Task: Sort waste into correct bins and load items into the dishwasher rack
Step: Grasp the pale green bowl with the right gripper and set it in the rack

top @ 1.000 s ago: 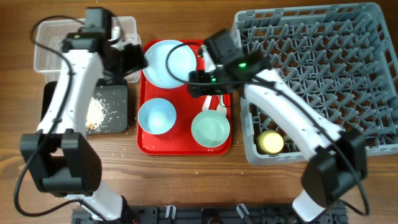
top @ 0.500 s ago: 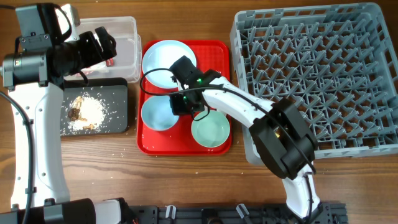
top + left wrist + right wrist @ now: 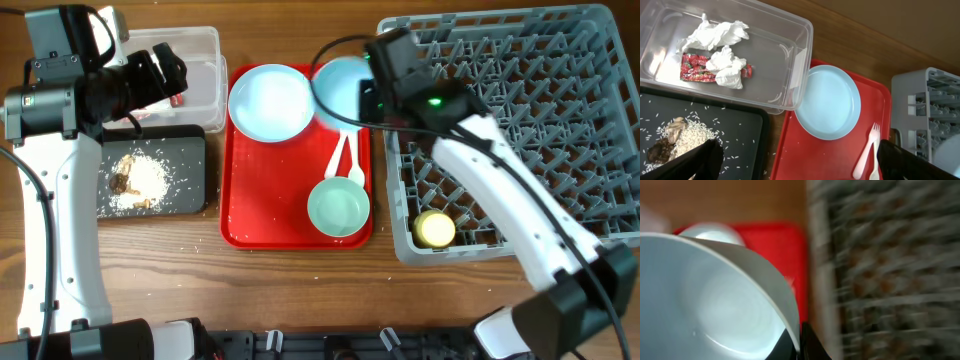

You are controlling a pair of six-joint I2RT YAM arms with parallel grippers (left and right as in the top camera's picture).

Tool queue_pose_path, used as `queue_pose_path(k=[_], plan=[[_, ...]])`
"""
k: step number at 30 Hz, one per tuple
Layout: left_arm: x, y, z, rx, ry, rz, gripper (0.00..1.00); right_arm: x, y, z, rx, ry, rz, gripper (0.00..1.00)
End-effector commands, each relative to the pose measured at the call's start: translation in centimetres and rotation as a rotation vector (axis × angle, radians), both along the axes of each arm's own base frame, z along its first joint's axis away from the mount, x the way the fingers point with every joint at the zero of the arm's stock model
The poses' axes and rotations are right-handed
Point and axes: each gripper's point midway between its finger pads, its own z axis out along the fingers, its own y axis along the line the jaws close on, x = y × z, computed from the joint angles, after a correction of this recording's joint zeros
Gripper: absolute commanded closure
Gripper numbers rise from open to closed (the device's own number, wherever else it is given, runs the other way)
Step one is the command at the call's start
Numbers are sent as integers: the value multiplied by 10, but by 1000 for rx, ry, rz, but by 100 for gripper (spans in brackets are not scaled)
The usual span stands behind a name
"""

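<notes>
The right gripper will next swing toward the right in the overhead view, and tilt and lower the pale blue bowl into the rack's far tray-side corner (image 3: 430,62) (image 3: 865,232), because those pegs of the rack are empty.
My right gripper (image 3: 366,96) is shut on the rim of a pale blue bowl (image 3: 340,88) (image 3: 705,295) and holds it lifted over the red tray's back right corner, at the left edge of the dishwasher rack (image 3: 520,120). On the tray lie a light blue plate (image 3: 270,100) (image 3: 827,102), a teal bowl (image 3: 338,207) and a white fork (image 3: 867,150) beside a spoon (image 3: 352,165). A yellow cup (image 3: 435,228) stands in the rack. Open and holding nothing, my left gripper (image 3: 165,72) (image 3: 800,165) hangs above the clear tub (image 3: 800,65), which holds white napkins (image 3: 720,35) and red wrappers (image 3: 695,67).
The black tray (image 3: 190,150) (image 3: 740,130) in front of the tub carries rice and brown scraps (image 3: 135,180). The red serving tray (image 3: 270,215) lies between the bins and the rack. Bare wooden table shows along the front edge.
My right gripper has shut on the pale blue bowl and carried it from the tray's front left up to the rack's edge. My left gripper's jaws have spread wider.
</notes>
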Motion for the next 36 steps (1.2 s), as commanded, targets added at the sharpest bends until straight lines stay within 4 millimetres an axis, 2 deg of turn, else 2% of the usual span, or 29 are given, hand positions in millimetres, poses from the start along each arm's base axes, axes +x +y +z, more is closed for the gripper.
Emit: queue_pose_path(k=[1, 3, 5, 7, 10, 12, 17, 23, 29, 30, 31, 32, 33, 34, 36], plan=[[1, 3, -1, 19, -1, -10, 0, 17, -78, 53, -400, -218, -242, 96], [1, 3, -1, 19, -2, -10, 0, 22, -105, 70, -651, -268, -343, 96], [1, 3, -1, 19, -2, -10, 0, 32, -116, 81, -836, -294, -411, 96], [1, 3, -1, 19, -2, -10, 0, 63, -108, 67, -947, -268, -341, 96], [1, 3, -1, 19, -1, -10, 0, 105, -108, 41, -1138, -199, -236, 96], [1, 3, -1, 19, -2, -10, 0, 120, -106, 23, -1238, -148, -194, 96], [1, 3, -1, 19, -1, -10, 0, 126, -105, -20, -1303, -61, -148, 96], [1, 3, -1, 19, -2, -10, 0, 123, -95, -30, -1308, -58, -113, 96], [1, 3, -1, 19, -1, -10, 0, 119, -75, -62, -1278, -1, 62, 95], [1, 3, -1, 19, -2, -10, 0, 117, -72, -67, -1255, -4, 71, 68], [1, 3, -1, 19, -2, -10, 0, 117, -67, -67, -1251, -13, 76, 28], [1, 3, -1, 19, -1, -10, 0, 117, -61, -68, -1244, -23, 94, 17], [1, 3, -1, 19, -1, -10, 0, 118, -53, -68, -1231, -40, 114, 14], [1, 3, -1, 19, -1, -10, 0, 118, -36, -65, -1197, -80, 159, 13], [1, 3, -1, 19, -1, -10, 0, 120, -9, -39, -1089, -205, 172, 12]])
